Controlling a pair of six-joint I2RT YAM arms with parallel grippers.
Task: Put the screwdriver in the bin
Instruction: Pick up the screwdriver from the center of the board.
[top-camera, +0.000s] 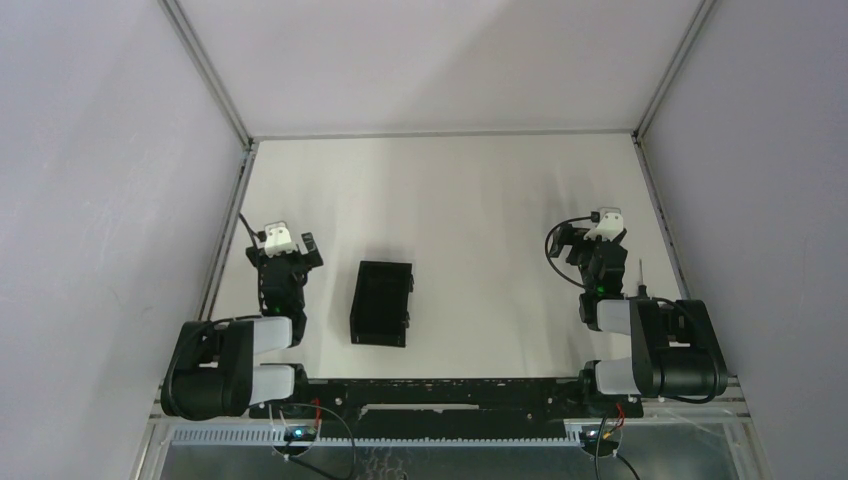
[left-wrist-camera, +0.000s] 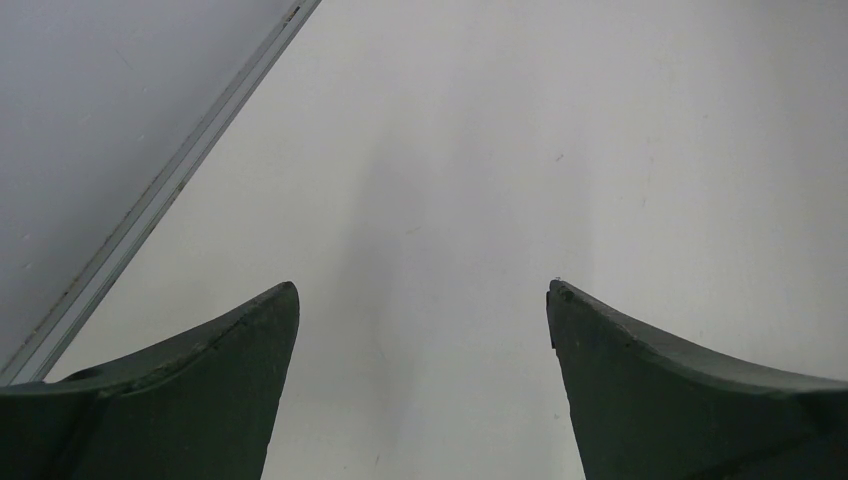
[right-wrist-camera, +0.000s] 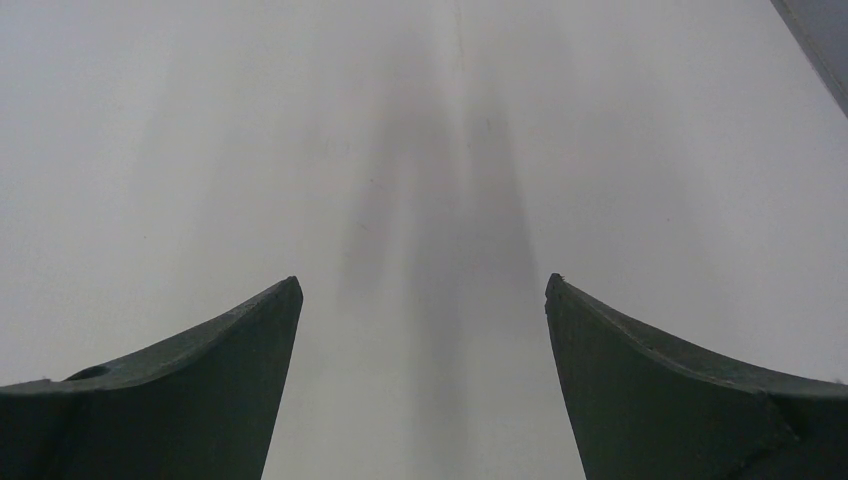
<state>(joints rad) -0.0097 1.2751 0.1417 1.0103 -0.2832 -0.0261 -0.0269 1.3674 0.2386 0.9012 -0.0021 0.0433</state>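
Note:
My right gripper is going to move right in the top view next, then back and down onto the screwdriver handle's stem end.
The black open-top bin stands on the white table, left of centre. A thin dark shaft of the screwdriver shows just right of my right arm; its handle is mostly hidden by the arm. My left gripper rests folded at the left, a short way left of the bin. It is open and empty in the left wrist view. My right gripper rests at the right, just left of the shaft. It is open and empty in the right wrist view. Neither wrist view shows the bin or the screwdriver.
Grey enclosure walls with metal frame rails bound the table on the left, right and back. A rail also shows in the left wrist view. The arm bases sit on a black bar at the near edge.

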